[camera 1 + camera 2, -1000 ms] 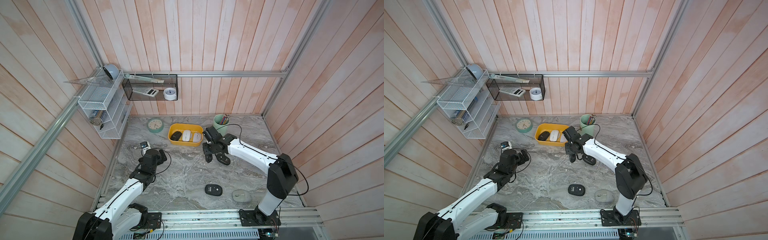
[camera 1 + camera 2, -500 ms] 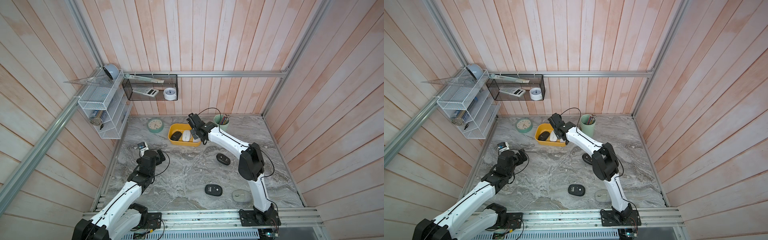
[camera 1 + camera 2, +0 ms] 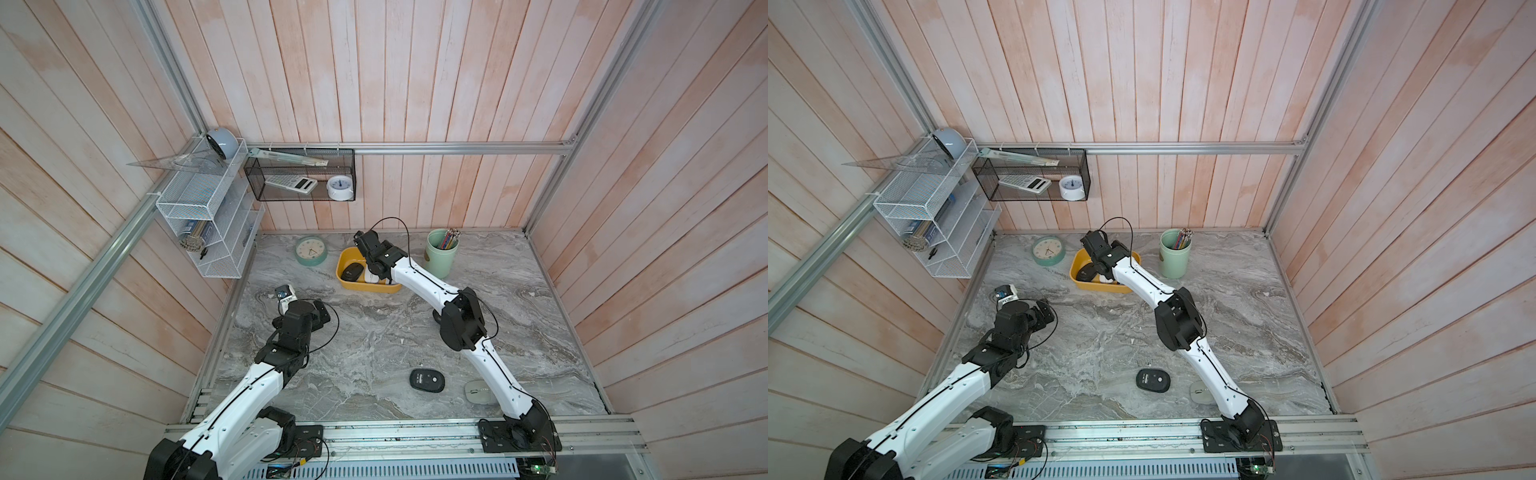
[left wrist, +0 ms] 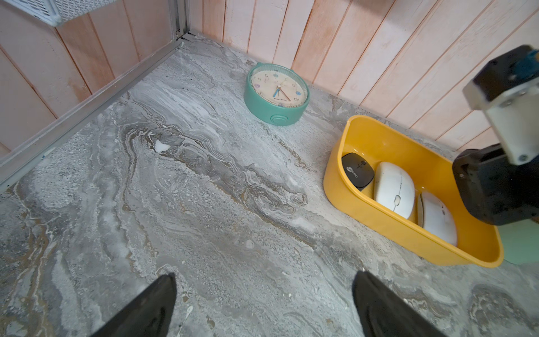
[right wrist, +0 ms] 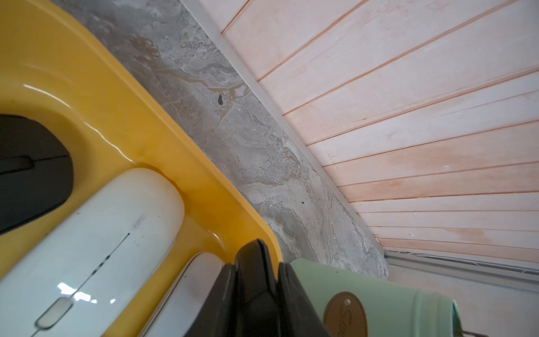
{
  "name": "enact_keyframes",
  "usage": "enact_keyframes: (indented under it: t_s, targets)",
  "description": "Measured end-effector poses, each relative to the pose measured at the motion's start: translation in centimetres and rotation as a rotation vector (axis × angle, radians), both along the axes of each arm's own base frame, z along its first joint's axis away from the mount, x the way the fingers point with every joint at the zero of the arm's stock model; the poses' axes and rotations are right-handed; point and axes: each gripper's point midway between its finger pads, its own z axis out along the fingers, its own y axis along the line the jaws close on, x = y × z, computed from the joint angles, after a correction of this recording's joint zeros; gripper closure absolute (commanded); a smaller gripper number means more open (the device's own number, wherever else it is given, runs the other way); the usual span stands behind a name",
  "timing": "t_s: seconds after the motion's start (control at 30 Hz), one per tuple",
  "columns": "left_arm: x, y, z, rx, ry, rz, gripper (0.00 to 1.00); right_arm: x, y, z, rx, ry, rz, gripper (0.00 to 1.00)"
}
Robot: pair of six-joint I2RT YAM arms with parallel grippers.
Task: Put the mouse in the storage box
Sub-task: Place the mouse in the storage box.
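Observation:
The robot's right gripper will next lower the thin black mouse into the box's end by the pen cup (image 3: 1134, 258) (image 5: 224, 238) and release it there, since mice already fill the rest.
The mustard-yellow storage box (image 3: 343, 266) stands near the back wall and holds a black mouse (image 4: 357, 172) and two white mice (image 4: 393, 189). My right gripper (image 5: 256, 264) hangs over the box's right end, shut on a thin black mouse (image 5: 256, 255) held edge-on above the far rim, next to a white mouse. In both top views the wrist hides its fingertips. Another black mouse (image 3: 427, 380) and a grey mouse (image 3: 478, 390) lie near the table's front. My left gripper (image 4: 264, 274) stands open over bare marble at the left, holding nothing.
A mint-green pen cup (image 3: 441, 253) stands just right of the box, and a green clock (image 3: 311, 250) lies to its left. A white wire shelf (image 3: 208, 216) and a black mesh basket (image 3: 301, 174) hang on the walls. A dark shape (image 3: 435, 318) shows beside my right elbow.
My right arm swung from the middle of the table, beside a black mouse lying there, back to the yellow box and is still moving over its right end. The left arm barely moved.

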Motion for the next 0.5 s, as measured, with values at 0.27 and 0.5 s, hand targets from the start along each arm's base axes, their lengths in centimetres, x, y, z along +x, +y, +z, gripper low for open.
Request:
enact_keyframes:
  t_s: [0.27,0.5]
  targets:
    - [0.0,0.0,-0.3,0.003,0.009,0.000,0.00,-0.5,1.1,-3.9,-0.183,-0.029,0.030,0.62]
    - [0.0,0.0,-0.3,0.003,0.009,0.001,0.00,-1.1,2.5,-3.3,-0.176,-0.066,0.031,0.30]
